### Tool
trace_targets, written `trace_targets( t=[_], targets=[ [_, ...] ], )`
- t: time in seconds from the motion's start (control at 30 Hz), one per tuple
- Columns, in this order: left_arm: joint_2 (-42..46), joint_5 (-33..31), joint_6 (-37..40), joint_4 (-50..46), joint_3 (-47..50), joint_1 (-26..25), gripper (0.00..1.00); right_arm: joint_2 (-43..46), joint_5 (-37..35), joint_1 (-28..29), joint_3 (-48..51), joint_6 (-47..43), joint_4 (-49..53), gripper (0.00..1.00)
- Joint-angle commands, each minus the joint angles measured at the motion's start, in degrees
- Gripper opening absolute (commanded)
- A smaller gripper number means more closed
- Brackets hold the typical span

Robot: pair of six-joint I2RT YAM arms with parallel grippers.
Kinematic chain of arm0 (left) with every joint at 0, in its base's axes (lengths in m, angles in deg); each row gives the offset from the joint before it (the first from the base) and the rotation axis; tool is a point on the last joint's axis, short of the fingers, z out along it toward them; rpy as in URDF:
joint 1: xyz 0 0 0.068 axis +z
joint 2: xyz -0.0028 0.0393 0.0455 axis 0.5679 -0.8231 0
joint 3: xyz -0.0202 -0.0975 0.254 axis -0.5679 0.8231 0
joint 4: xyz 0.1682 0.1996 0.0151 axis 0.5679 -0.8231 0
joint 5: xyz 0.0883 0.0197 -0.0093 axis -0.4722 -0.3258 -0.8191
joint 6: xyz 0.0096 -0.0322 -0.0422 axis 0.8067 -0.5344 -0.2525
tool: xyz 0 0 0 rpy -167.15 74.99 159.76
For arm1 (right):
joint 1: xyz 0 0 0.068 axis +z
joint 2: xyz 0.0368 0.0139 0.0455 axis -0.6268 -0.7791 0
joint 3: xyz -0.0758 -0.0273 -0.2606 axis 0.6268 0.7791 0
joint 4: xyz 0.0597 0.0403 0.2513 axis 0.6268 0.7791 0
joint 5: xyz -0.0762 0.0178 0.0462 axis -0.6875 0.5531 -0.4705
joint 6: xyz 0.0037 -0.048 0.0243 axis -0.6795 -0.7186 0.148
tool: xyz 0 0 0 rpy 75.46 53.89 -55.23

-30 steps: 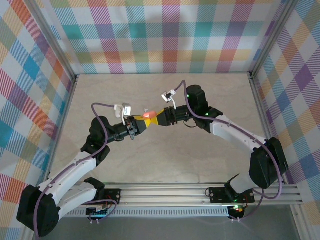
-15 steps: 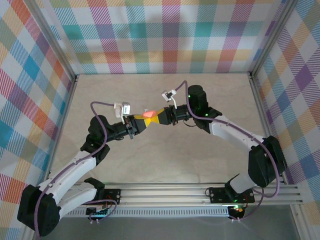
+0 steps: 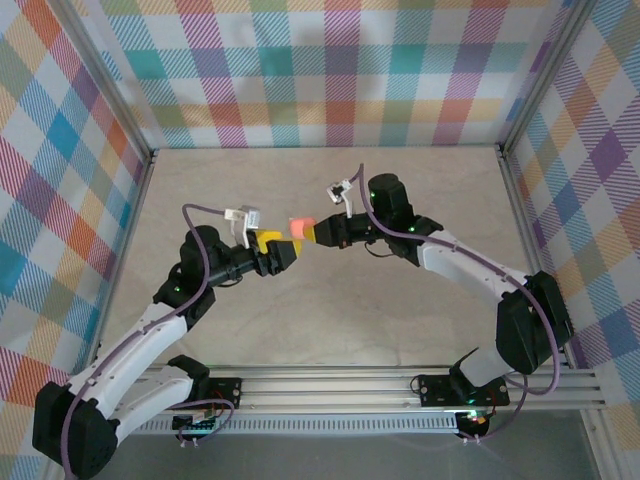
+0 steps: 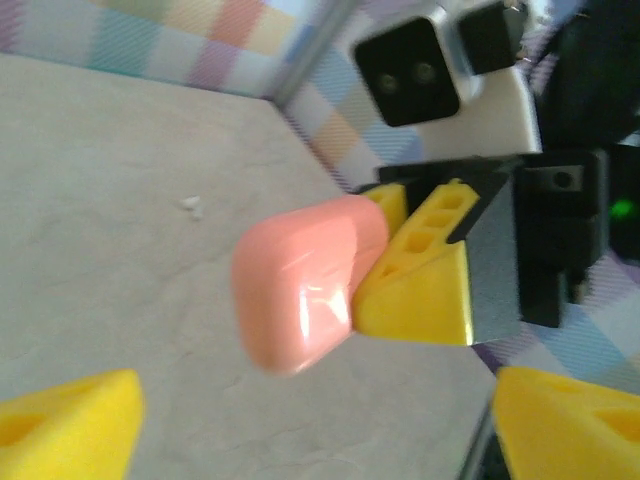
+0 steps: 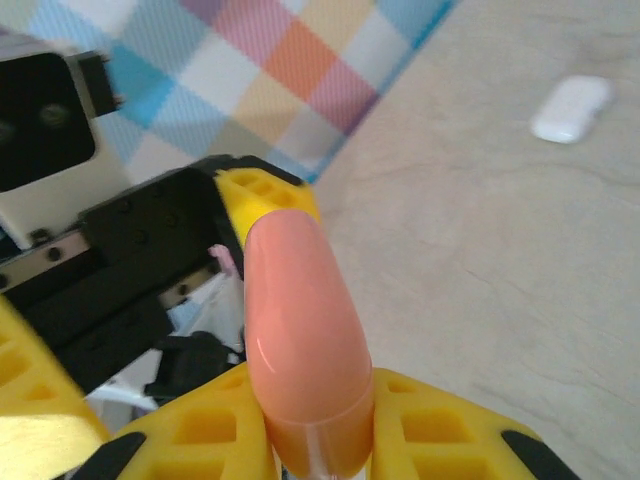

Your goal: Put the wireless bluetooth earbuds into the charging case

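Note:
The bare tabletop near the white speck is below and outward of my right gripper. My right gripper will tilt down, lower the case outward onto that spot and let go.
A salmon-pink pebble-shaped charging case (image 3: pixel 299 228) hangs above the middle of the table. My right gripper (image 3: pixel 312 234) is shut on it. In the right wrist view the yellow pads (image 5: pixel 200 430) clamp the lower end of the case (image 5: pixel 300 320), whose lid looks closed. My left gripper (image 3: pixel 280 248) stands open just left of the case and apart from it. In the left wrist view its jaws stand wide with nothing between them, and the case (image 4: pixel 300 290) lies ahead. A tiny white speck (image 4: pixel 190 207) lies on the table; I cannot tell whether it is an earbud.
A white pebble-shaped case (image 5: pixel 570 108) lies on the beige table (image 3: pixel 400 310), away from both grippers. Checked fabric walls and an aluminium frame (image 3: pixel 520 190) close in the table on three sides.
My left gripper has let go of the pink case, opened wide and drawn back to the left. My right gripper has closed on the case and now holds it alone.

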Motion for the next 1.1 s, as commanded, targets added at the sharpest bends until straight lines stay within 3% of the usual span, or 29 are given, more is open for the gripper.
trace_targets(
  t=[0.0,0.2,0.33,0.6,0.93,1.07],
  targets=[
    [2.6,-12.8,2.2,-9.4,-1.0,0.4,0.99,-1.9,-10.3,-0.6,-6.0,-3.2,12.1,0.00],
    [3.7,-22.3,2.3,-18.2,-1.0,1.3,1.00,-12.6,-13.9,-3.9,-14.1,-3.2,22.6,0.00],
    [5.0,-24.6,3.0,-19.7,-0.4,1.7,1.00,-21.4,-17.8,-5.1,-20.1,-4.9,23.5,0.01],
    [5.3,-27.7,5.7,-21.8,-0.3,2.7,1.00,-44.0,-15.1,-7.4,-43.4,-6.6,35.4,0.04],
    [5.2,-30.2,4.0,-18.6,3.9,6.6,1.00,-56.6,-17.4,-9.0,-59.5,-8.3,43.4,0.08],
    [5.2,-29.7,3.7,-18.9,4.4,8.6,1.00,-57.6,-19.7,-9.5,-62.0,-9.6,45.7,0.19]
  ],
)
